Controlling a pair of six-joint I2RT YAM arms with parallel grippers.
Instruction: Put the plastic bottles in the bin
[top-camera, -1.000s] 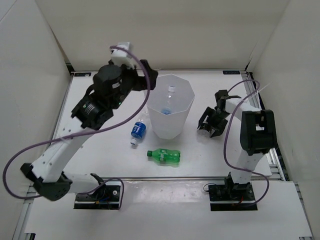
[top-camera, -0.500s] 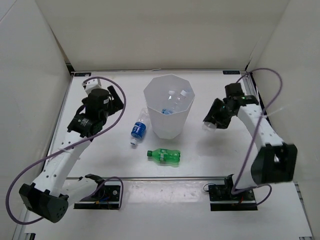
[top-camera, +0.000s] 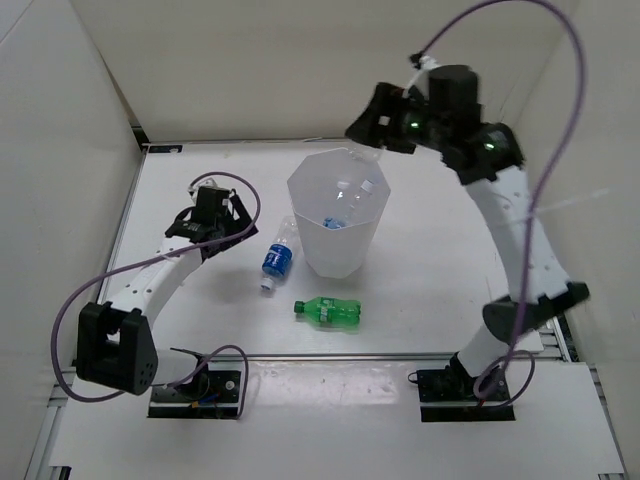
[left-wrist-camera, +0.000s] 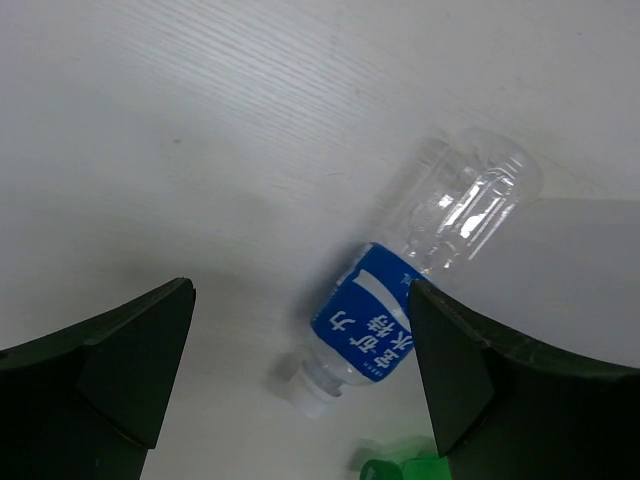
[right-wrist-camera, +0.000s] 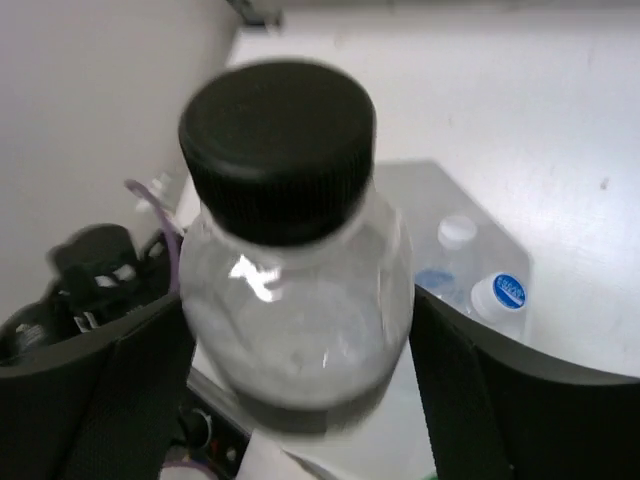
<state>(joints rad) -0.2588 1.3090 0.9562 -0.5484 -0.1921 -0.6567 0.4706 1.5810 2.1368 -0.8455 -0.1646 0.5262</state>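
The bottle lies off-centre under my bin-side finger. I need to move my left gripper toward the bin (top-camera: 345, 255) and down next, with my fingers on both sides of the blue label's far edge (top-camera: 283, 245).
The tall white bin (top-camera: 345, 255) stands mid-table with two clear white-capped bottles (top-camera: 366, 187) inside, also seen from above in the right wrist view (right-wrist-camera: 505, 295). My right gripper (top-camera: 368, 128) hangs high over the bin's far rim, open, letting go of a clear bottle with a black cap (right-wrist-camera: 290, 250). A blue-labelled clear bottle (top-camera: 277, 257) lies left of the bin, and a green bottle (top-camera: 330, 311) lies in front of it. My left gripper (top-camera: 222, 214) is low at the left, open. The blue-labelled bottle (left-wrist-camera: 400, 310) lies ahead between its spread fingers (left-wrist-camera: 110, 365), untouched.
White walls close the table in at the back and both sides. Purple cables loop off both arms, the right one arching high. The green bottle's cap (left-wrist-camera: 375, 467) shows at the bottom edge of the left wrist view.
The right arm closed on the black-capped bottle at the right of the table and swung it up over the bin. The left arm came down from the bin to the table at the left.
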